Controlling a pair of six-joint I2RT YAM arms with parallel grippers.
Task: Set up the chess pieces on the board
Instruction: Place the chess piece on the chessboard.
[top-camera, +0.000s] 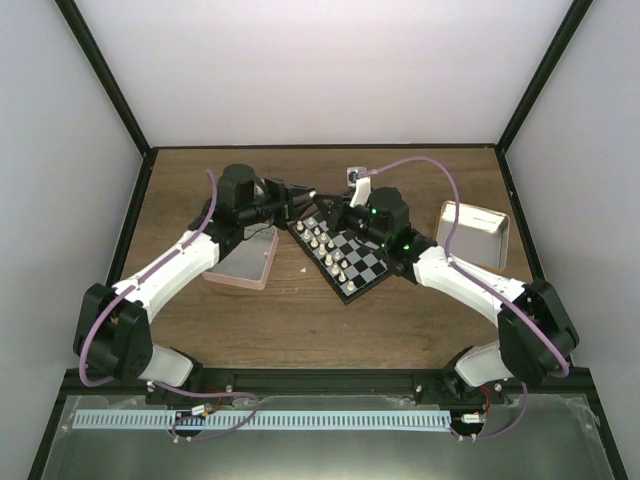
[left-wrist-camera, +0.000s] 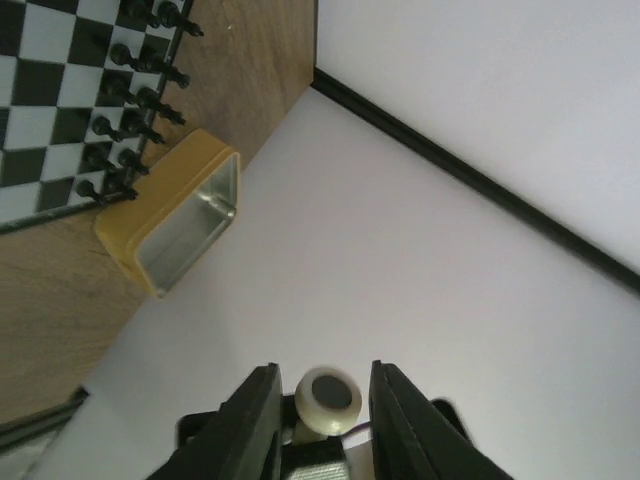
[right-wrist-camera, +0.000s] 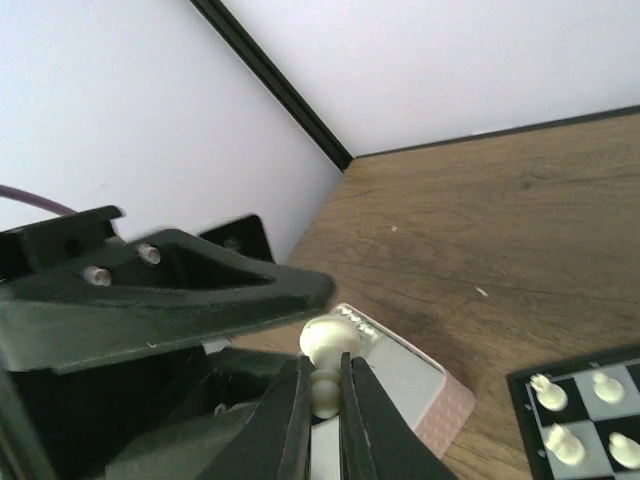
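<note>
The right gripper next moves back and down, turning tip-down, to free the piece on the empty square by the board's near corner, where the inner row ends.
A cream-white chess piece (right-wrist-camera: 330, 338) is pinched at its narrow stem by my right gripper (right-wrist-camera: 322, 358), which is shut on it in the air above the table. In the left wrist view the same piece (left-wrist-camera: 330, 393) shows its round base between the fingers of my left gripper (left-wrist-camera: 322, 368), with a gap on each side, so that gripper is open. The two grippers, left (top-camera: 303, 192) and right (top-camera: 325, 207), meet tip to tip just beyond the board (top-camera: 372, 268). Cream pieces (top-camera: 320, 240) line the board's left side. Black pieces (left-wrist-camera: 130, 100) stand along its right side.
A pink tray (top-camera: 243, 260) lies left of the board under the left arm. A tan box with a silvery inside (top-camera: 475, 232) sits at the right. A small white camera sits on the right arm's wrist. White walls with black edging close in the table.
</note>
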